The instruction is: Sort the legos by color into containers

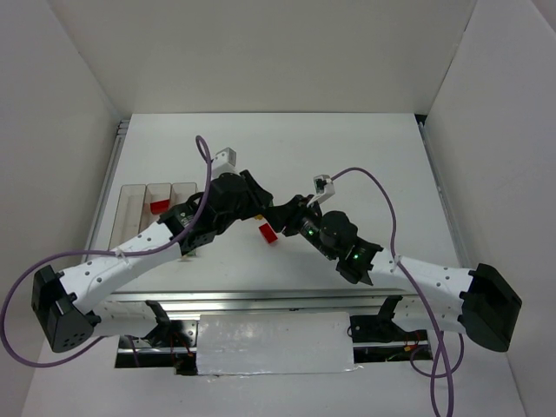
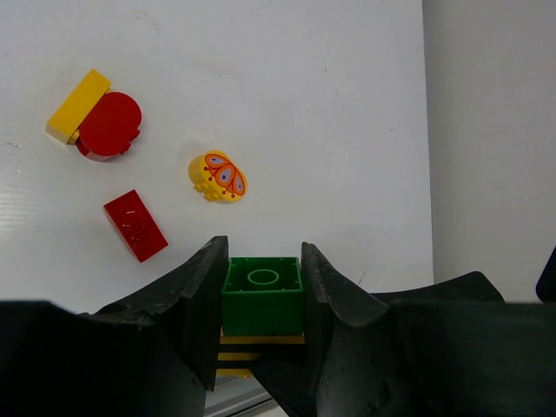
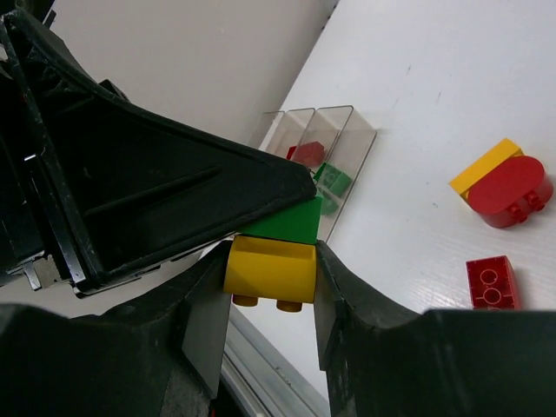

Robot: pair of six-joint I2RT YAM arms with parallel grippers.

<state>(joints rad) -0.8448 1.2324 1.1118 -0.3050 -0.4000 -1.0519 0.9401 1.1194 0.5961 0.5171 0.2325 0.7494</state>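
Observation:
The green brick will go next, in the robot's left gripper, to the left in the top view and then down to the container holding a green piece (image 1: 182,192), because their colors match.
My left gripper (image 2: 262,280) is shut on a green lego brick (image 2: 262,291). A yellow lego brick (image 2: 261,340) is stuck to its underside. My right gripper (image 3: 271,280) is shut on that yellow brick (image 3: 271,268), with the green brick (image 3: 287,221) above it between the left gripper's fingers (image 3: 156,191). Both grippers meet above the table's middle (image 1: 280,213). The three clear containers (image 1: 135,204) lie at the left; in the right wrist view (image 3: 360,143) they hold a red piece (image 3: 306,153) and a green piece (image 3: 331,181).
Loose on the table: a red brick (image 2: 135,225), a rounded yellow piece with a butterfly print (image 2: 218,176), and a round red piece (image 2: 109,126) touching a yellow brick (image 2: 78,106). A white wall (image 2: 491,130) stands beyond the table edge.

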